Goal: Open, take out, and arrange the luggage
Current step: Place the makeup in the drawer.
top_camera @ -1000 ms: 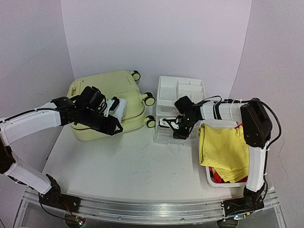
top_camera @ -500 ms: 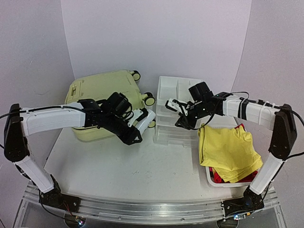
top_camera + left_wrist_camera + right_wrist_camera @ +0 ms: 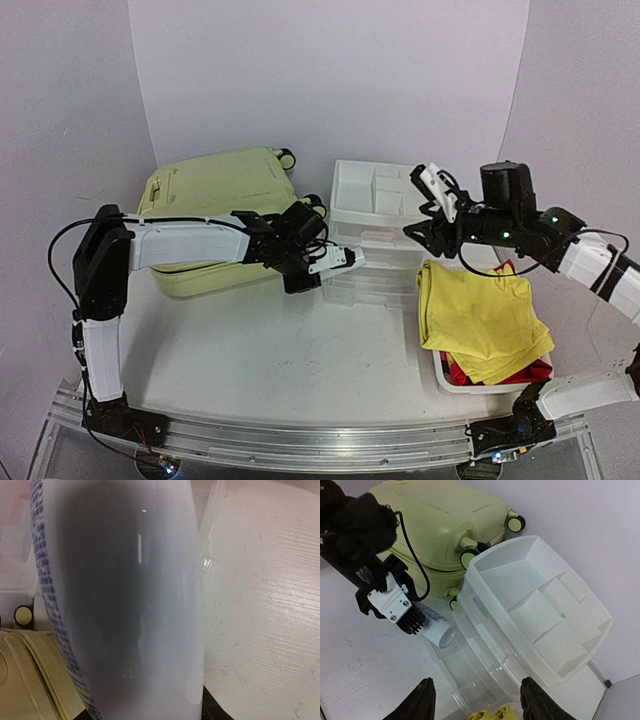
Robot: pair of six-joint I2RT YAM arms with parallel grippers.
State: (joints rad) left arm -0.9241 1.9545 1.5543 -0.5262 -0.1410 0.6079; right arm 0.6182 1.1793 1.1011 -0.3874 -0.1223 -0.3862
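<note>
The clear drawer (image 3: 378,283) lies right of my left gripper in the top view, only the bottle's tip over it, so I will move that way and release inside.
The pale yellow-green luggage (image 3: 215,195) lies flat at the back left with its lid down and its wheels toward the middle; it also shows in the right wrist view (image 3: 435,515). My left gripper (image 3: 322,262) is shut on a white bottle (image 3: 343,260) with blue print, held level, its base end just over the left edge of the clear pulled-out drawer (image 3: 378,283). The bottle (image 3: 125,605) fills the left wrist view and hides the fingers. My right gripper (image 3: 426,208) hangs open and empty above the white organizer (image 3: 385,188), its jaws (image 3: 479,702) apart over the drawer (image 3: 470,672).
A white basket (image 3: 445,377) at the right holds a folded yellow cloth (image 3: 478,305) over red items. The organizer's divided top tray (image 3: 540,605) sits right of the luggage wheels (image 3: 516,522). The left arm reaches across in front of the luggage.
My left gripper has carried the white bottle from above the luggage rightward to the drawer's edge. The right gripper rose from the organizer's front and drew back to the right.
</note>
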